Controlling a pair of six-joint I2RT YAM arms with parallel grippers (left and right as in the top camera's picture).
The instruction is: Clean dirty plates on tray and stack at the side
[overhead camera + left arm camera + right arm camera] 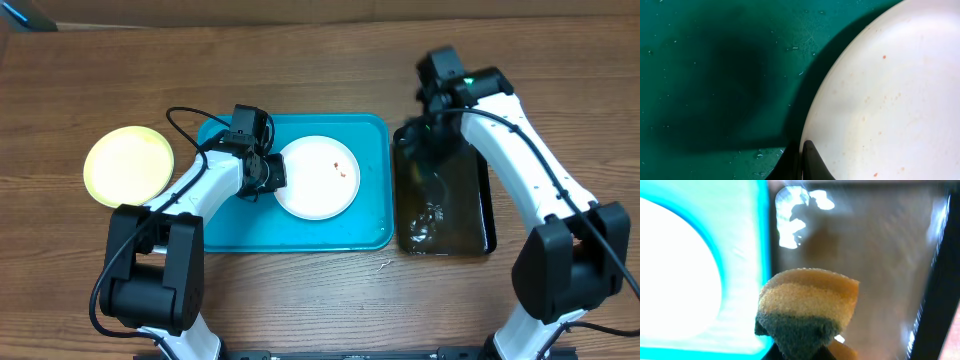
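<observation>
My right gripper should next sweep over the spotted plate, return, and lower to release the sponge (810, 305) on the black tray's bottom, since that lies below it.
A white plate (317, 177) with small red-brown spots lies on the turquoise tray (230, 230). My left gripper (270, 172) is at the plate's left rim and shut on it. In the left wrist view one finger lies over the plate (890, 100) and the other sits just outside its edge, where the left gripper (802, 150) pinches. A pale yellow-green plate (127, 166) rests on the table left of the tray. My right gripper (432, 108) hovers over the far left end of the black tray, shut on a yellow-and-dark-green sponge (810, 305).
A glossy black tray (484, 215) holding water stands right of the turquoise tray, almost touching it. In the right wrist view the turquoise tray's rim (762, 235) runs beside the black tray's wet floor (880, 255). Bare wooden table surrounds everything.
</observation>
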